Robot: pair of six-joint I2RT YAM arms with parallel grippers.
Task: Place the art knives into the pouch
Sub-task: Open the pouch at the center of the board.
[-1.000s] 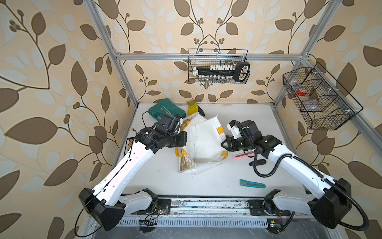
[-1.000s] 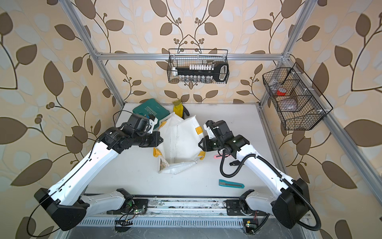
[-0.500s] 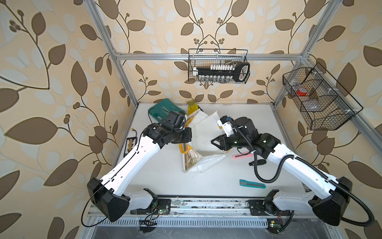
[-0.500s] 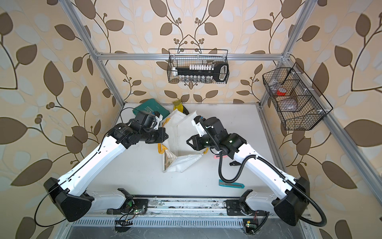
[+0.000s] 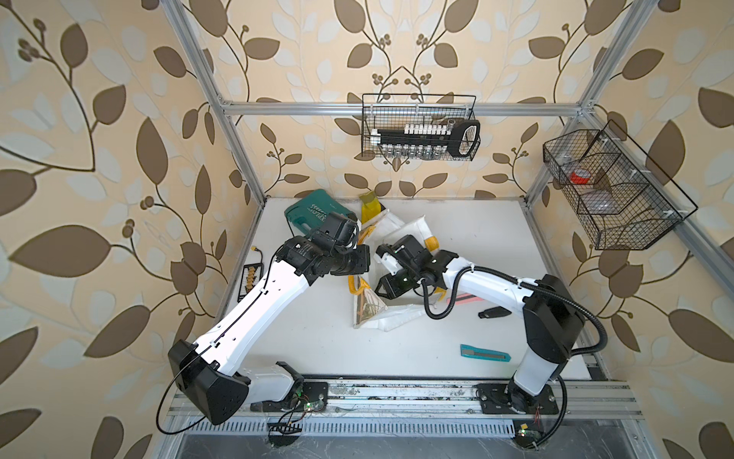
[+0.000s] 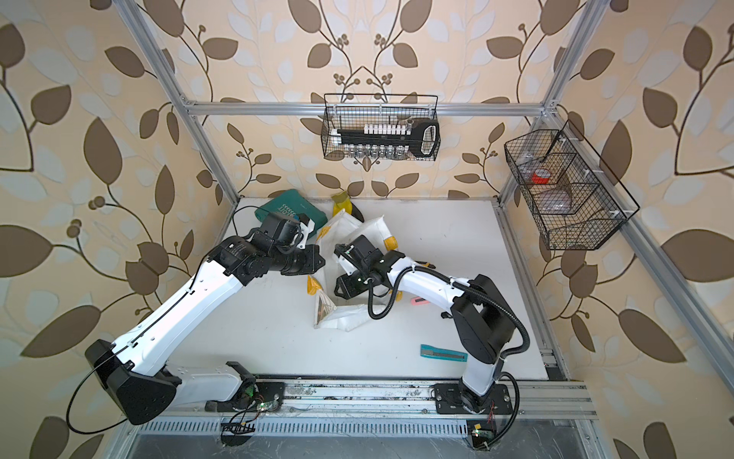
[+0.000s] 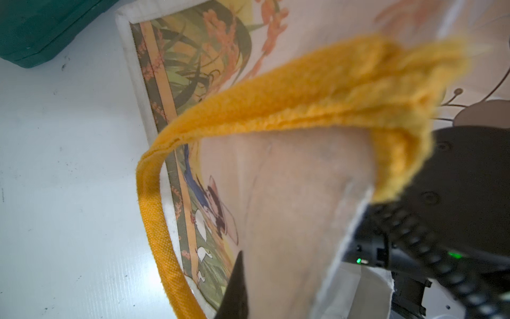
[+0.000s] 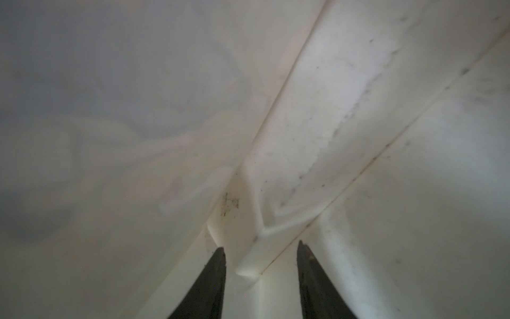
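I should next use my left gripper to pull the bunched pouch's upper side over the bare tabletop beside the gripper, toward the parts strip, so the pouch's opening gets wider, and then release it.
The pouch (image 5: pixel 397 318) (image 6: pixel 345 318) is a white tote with a painted print and yellow handles, lying bunched at mid-table. My left gripper (image 5: pixel 361 258) (image 6: pixel 317 258) is shut on its upper wall (image 7: pixel 276 193). One dark finger (image 7: pixel 236 287) shows in front of the fabric, under the yellow handle (image 7: pixel 303 105). My right gripper (image 5: pixel 383 286) (image 8: pixel 261 245) reaches inside the pouch mouth. Its jaws are open, with only white lining between them. Two art knives lie outside the pouch, a teal one (image 5: pixel 484 353) (image 6: pixel 443 353) and a pink one (image 5: pixel 458 300) (image 6: pixel 419 301) by my right arm.
A green tool case (image 5: pixel 313 212) and a yellow object (image 5: pixel 369 204) sit at the back. A small black object (image 5: pixel 494 314) lies near the pink knife. A parts strip (image 5: pixel 250 278) lies at the left edge. Wire baskets hang on the back wall (image 5: pixel 419 127) and right wall (image 5: pixel 611 190).
My right gripper has moved left from the pouch's right edge into its mouth. The left gripper has shifted right, still holding the wall. The pouch has shifted slightly right.
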